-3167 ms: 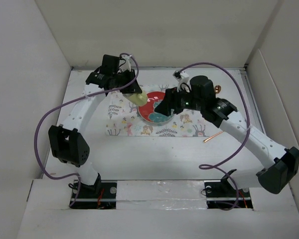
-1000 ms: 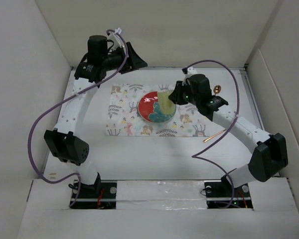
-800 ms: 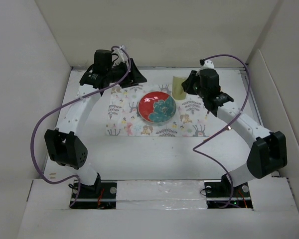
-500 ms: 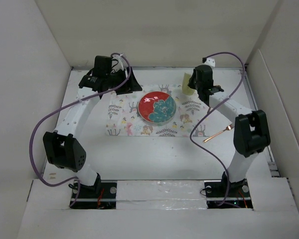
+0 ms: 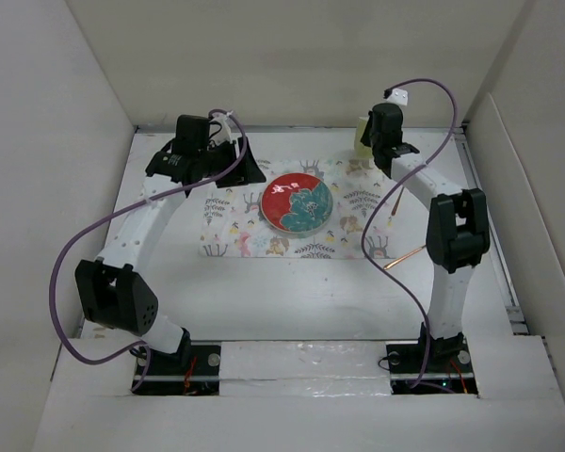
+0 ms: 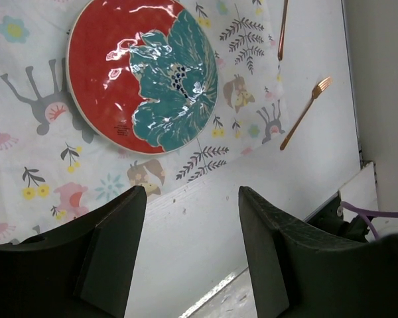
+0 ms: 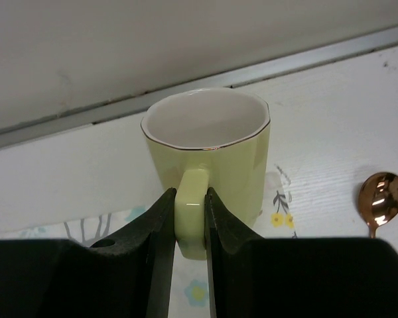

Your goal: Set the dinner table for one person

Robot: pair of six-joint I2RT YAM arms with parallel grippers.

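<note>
The placemat's corner by the spoon [image 5: 362, 169] is below and back of my right gripper. My right gripper will move back and down to release the mug on that corner.
A pale yellow mug [image 7: 209, 142] stands upright over the far right corner of the floral placemat [image 5: 231, 235], and my right gripper [image 7: 190, 192] is shut on its handle. From above, the mug [image 5: 360, 133] shows just left of the right gripper [image 5: 371, 141]; whether it touches the cloth I cannot tell. A red plate with a teal flower [image 5: 297, 202] lies in the middle of the placemat on the white dinner table [image 5: 292, 292]. My left gripper [image 6: 191, 192] hovers open and empty near the placemat's back left, also seen from above as the left gripper [image 5: 249, 169].
A copper fork [image 5: 405, 256] lies on the bare table right of the placemat. A copper spoon [image 7: 383, 192] lies just right of the mug. White walls close in the table at the back and both sides; the back wall is right behind the mug.
My right arm has carried the mug from over the plate to the back right corner of the placemat. The left gripper opened and shifted only slightly.
</note>
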